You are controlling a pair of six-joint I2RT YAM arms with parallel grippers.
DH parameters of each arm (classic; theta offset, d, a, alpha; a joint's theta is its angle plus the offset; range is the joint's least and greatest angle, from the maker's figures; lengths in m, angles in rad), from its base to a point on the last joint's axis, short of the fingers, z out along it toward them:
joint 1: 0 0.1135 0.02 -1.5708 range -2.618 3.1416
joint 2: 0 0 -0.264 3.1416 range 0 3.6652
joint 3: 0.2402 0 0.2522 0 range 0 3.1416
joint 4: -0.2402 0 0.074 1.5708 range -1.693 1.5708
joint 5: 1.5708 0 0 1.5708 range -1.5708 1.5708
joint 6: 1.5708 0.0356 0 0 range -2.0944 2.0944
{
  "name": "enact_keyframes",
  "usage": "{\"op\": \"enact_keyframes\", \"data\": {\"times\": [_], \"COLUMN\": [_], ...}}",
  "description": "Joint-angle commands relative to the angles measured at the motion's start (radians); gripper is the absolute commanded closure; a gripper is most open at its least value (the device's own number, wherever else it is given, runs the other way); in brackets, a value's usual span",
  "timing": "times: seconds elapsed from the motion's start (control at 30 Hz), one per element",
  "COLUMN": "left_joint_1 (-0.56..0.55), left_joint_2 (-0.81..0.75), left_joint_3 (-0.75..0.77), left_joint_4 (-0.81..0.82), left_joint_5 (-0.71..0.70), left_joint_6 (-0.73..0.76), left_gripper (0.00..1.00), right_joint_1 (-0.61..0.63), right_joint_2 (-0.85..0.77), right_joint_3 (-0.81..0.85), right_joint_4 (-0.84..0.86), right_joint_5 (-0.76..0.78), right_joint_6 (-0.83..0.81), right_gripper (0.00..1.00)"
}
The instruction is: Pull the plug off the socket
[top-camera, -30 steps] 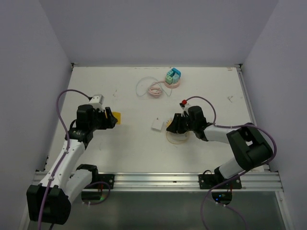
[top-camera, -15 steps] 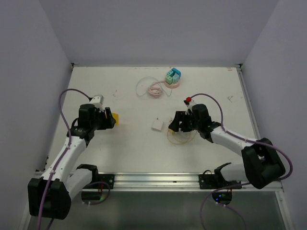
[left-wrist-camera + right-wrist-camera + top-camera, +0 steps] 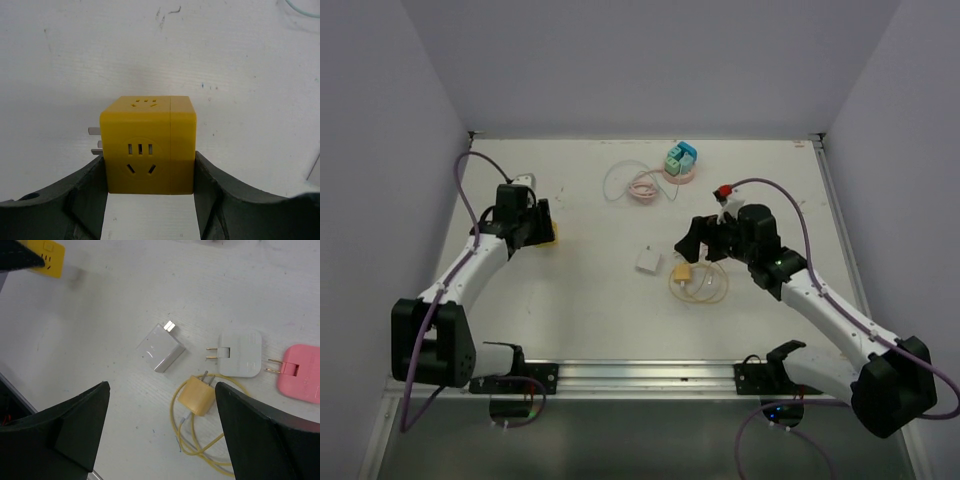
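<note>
I next need to lower the socket outward with my left gripper onto the table (image 3: 65,35), toward the table's far left corner, as the plug already lies apart.
The socket (image 3: 147,150) is a yellow cube with metal prongs on its left side. My left gripper (image 3: 149,170) is shut on it, one finger pressed to each side. In the top view the socket (image 3: 552,232) is at the left of the table with the left gripper (image 3: 542,228) around it. The plug (image 3: 197,396), a small yellow block with two pins and a yellow cable (image 3: 200,445), lies loose on the table, apart from the socket. My right gripper (image 3: 161,387) hangs open above it, touching nothing. The top view shows the plug (image 3: 681,271) just below the right gripper (image 3: 695,248).
A white cube charger (image 3: 161,351), a flat white plug (image 3: 241,353) and a pink plug (image 3: 302,372) lie near the yellow plug. At the far side of the table are a teal and pink adapter stack (image 3: 680,160) and a coiled pale cable (image 3: 642,187).
My right gripper has opened and lifted back to the right, leaving the yellow plug and its cable on the table. My left arm has carried the socket further left and away.
</note>
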Motion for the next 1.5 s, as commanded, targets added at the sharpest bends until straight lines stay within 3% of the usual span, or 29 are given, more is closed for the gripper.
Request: {"op": "enact_keyframes", "data": {"times": [0.0, 0.43, 0.53, 0.67, 0.73, 0.93, 1.1, 1.2, 1.37, 1.47], "left_joint_1": [0.008, 0.101, 0.139, 0.156, 0.160, 0.170, 0.170, 0.170, 0.166, 0.135], "left_joint_2": [0.126, 0.715, 0.821, 0.908, 0.918, 0.927, 0.896, 0.855, 0.702, 0.508], "left_joint_3": [0.175, 0.804, 0.938, 1.013, 1.024, 1.029, 1.029, 1.022, 0.964, 0.718], "left_joint_4": [-0.006, -0.204, -0.276, -0.314, -0.321, -0.321, -0.331, -0.334, -0.319, -0.180], "left_joint_5": [-0.082, -0.131, -0.130, -0.130, -0.127, -0.124, -0.119, -0.113, -0.075, -0.007], "left_joint_6": [-0.022, 0.051, 0.061, 0.070, 0.071, 0.079, 0.081, 0.073, 0.036, 0.024], "left_gripper": [1.00, 0.94, 0.91, 0.78, 0.72, 0.36, 0.13, 0.06, 0.04, 0.04], "right_joint_1": [-0.002, -0.002, -0.002, -0.002, -0.002, -0.002, -0.002, -0.002, 0.000, 0.003], "right_joint_2": [-0.068, -0.177, -0.185, -0.193, -0.197, -0.181, -0.136, -0.072, 0.077, 0.186], "right_joint_3": [0.008, -0.036, -0.061, -0.068, -0.064, -0.044, -0.004, 0.043, 0.146, 0.223], "right_joint_4": [-0.029, -0.173, -0.172, -0.178, -0.178, -0.187, -0.186, -0.180, -0.126, -0.092], "right_joint_5": [0.017, 0.053, 0.050, 0.050, 0.054, 0.060, 0.048, 0.031, 0.000, -0.010], "right_joint_6": [-0.029, -0.010, 0.008, 0.014, 0.011, -0.010, -0.038, -0.072, -0.096, -0.120], "right_gripper": [0.09, 0.06, 0.06, 0.06, 0.06, 0.06, 0.06, 0.06, 0.07, 0.09]}}
